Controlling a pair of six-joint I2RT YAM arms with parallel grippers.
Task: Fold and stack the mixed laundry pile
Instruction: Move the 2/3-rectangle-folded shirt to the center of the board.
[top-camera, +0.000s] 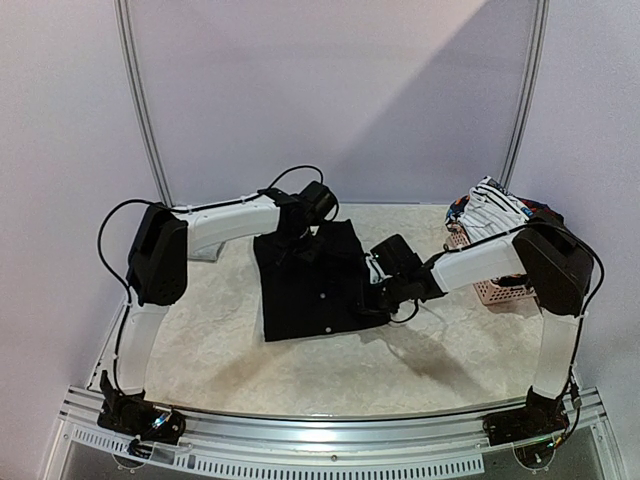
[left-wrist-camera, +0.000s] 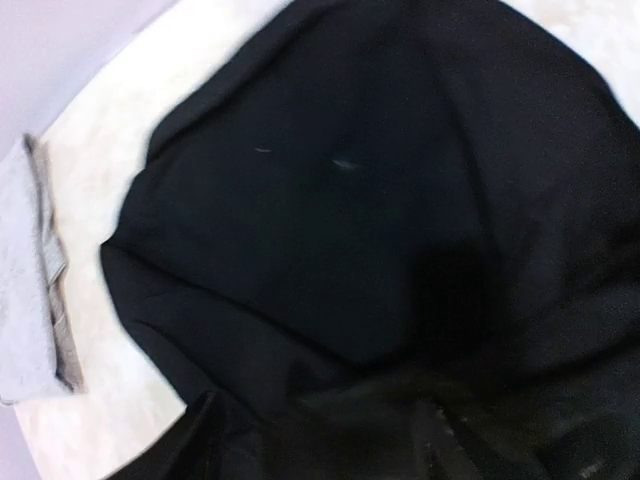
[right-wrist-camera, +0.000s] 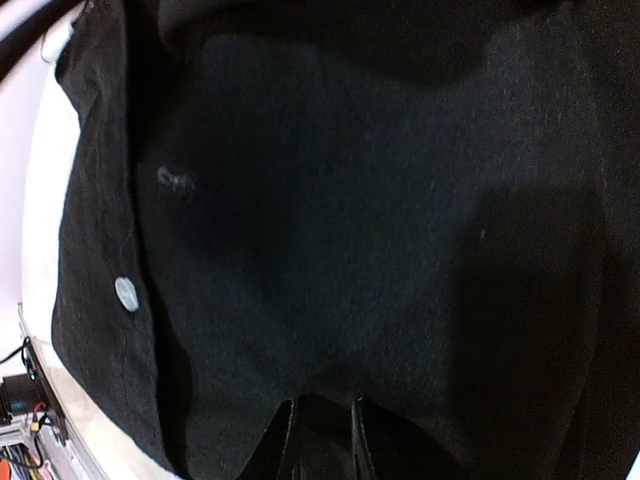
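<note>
My left gripper will next move back across the black garment (top-camera: 310, 280), then go down onto the middle of the garment's near edge, by the white button.
A black buttoned garment (top-camera: 310, 280) lies spread flat in the middle of the table. My left gripper (top-camera: 298, 245) is at its far edge. In the left wrist view its dim fingertips (left-wrist-camera: 204, 425) stand wide apart, open over the black cloth (left-wrist-camera: 380, 200). My right gripper (top-camera: 375, 297) is at the garment's right edge. There its narrow fingers (right-wrist-camera: 290, 445) are shut on a fold of the black fabric (right-wrist-camera: 340, 230). The rest of the mixed laundry pile (top-camera: 492, 208), striped white with red and blue bits, sits heaped at the far right.
The pile rests in a pink perforated basket (top-camera: 497, 292) behind my right forearm. A folded light grey piece (left-wrist-camera: 35, 290) lies on the table left of the black garment, under my left arm. A white button (right-wrist-camera: 126, 293) marks the garment's placket.
</note>
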